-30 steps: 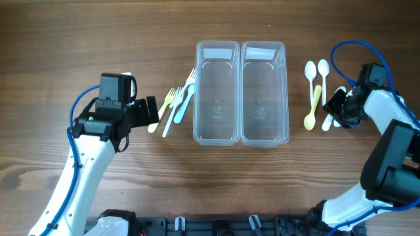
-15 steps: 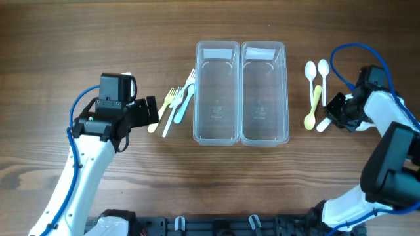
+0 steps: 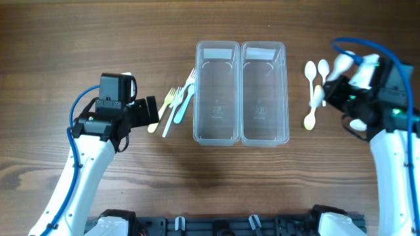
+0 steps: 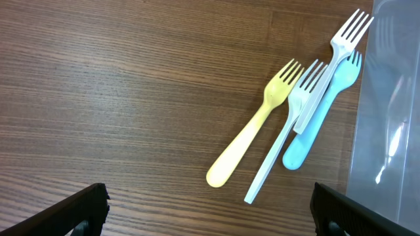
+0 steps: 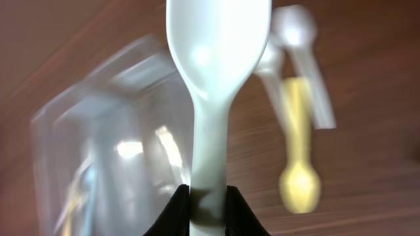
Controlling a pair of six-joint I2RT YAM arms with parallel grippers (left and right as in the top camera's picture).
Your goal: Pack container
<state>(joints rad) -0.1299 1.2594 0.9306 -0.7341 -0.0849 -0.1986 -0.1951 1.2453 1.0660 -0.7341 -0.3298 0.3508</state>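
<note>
Next I need to swing my right gripper to the left in the overhead view and release the white spoon over the container nearer the spoons, because that container stands empty.
Two clear plastic containers stand side by side mid-table, the left one and the right one. My right gripper is shut on a white spoon and holds it raised, just right of the right container. In the right wrist view the spoon stands up from the jaws, with the blurred containers behind it on the left. My left gripper is open and empty, just left of the forks. Its jaws sit higher than a yellow fork.
A blue fork and two white forks lie with the yellow one left of the containers. Three white spoons and a yellow spoon lie on the wood to the right of the containers.
My right gripper has lifted the white spoon off the table and carried it up and towards the far side, closer to the camera. The left arm has not moved.
</note>
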